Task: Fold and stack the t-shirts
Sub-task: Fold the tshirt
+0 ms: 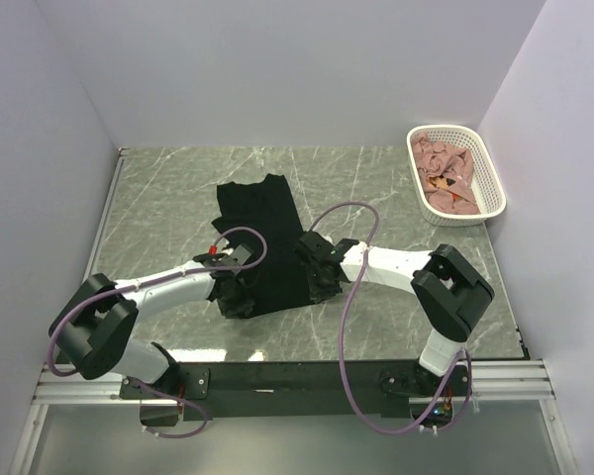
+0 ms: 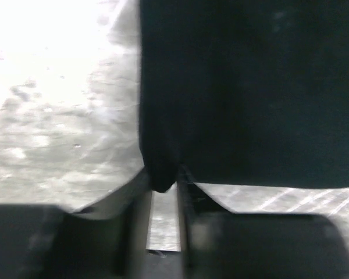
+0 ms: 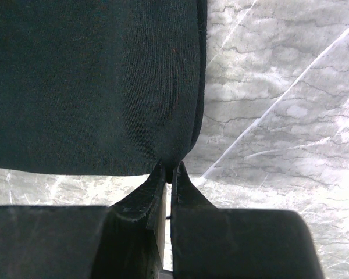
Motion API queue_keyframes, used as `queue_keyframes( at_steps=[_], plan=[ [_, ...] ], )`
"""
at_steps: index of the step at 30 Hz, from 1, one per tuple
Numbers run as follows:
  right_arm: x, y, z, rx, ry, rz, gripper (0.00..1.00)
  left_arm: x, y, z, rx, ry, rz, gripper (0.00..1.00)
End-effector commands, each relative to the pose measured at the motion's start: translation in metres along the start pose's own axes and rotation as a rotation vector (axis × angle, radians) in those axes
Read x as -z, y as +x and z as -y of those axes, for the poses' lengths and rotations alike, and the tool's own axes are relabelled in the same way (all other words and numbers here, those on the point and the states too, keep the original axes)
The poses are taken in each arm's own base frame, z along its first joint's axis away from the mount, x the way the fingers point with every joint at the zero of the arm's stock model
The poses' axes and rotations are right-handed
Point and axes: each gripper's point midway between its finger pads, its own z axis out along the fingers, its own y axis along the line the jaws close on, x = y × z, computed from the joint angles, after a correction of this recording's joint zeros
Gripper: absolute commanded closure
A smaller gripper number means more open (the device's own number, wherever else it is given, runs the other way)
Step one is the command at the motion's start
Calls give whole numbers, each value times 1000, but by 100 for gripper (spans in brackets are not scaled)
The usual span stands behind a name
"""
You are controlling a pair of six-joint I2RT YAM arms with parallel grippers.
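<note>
The black t-shirt's near corner goes up and outward in my right gripper next for release onto the black t-shirt's far end (image 1: 275, 190), since that lies uncovered.
A black t-shirt (image 1: 262, 233) lies partly folded in the middle of the marble table, both grippers at its near edge. My left gripper (image 1: 240, 287) is at the near left corner. In the left wrist view the jaws (image 2: 161, 183) stand narrow, pinching a bunched corner of the black cloth (image 2: 250, 87). My right gripper (image 1: 312, 272) holds the near right corner. In the right wrist view it (image 3: 169, 168) is shut tight on a doubled edge of the cloth (image 3: 93, 81). Pink t-shirts (image 1: 445, 173) lie crumpled in the basket.
A white lattice basket (image 1: 490, 183) stands at the far right corner of the table (image 1: 158, 198). White walls close in the left, back and right sides. Purple cables loop over both arms above the cloth's near edge.
</note>
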Motion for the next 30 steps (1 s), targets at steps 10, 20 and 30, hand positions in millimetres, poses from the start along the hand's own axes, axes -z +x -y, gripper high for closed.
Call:
queue_keyframes(
  at_steps=[10,20,30],
  plan=[
    [-4,61,28,95,103,-134,100,3,48,-23,-134,-75,-108,99],
    [80,154,49,157,69,-215,100,91,120,-19,-250,9,-236,99],
    [150,103,58,126,68,-54,100,143,88,26,-241,205,-200,99]
  ],
)
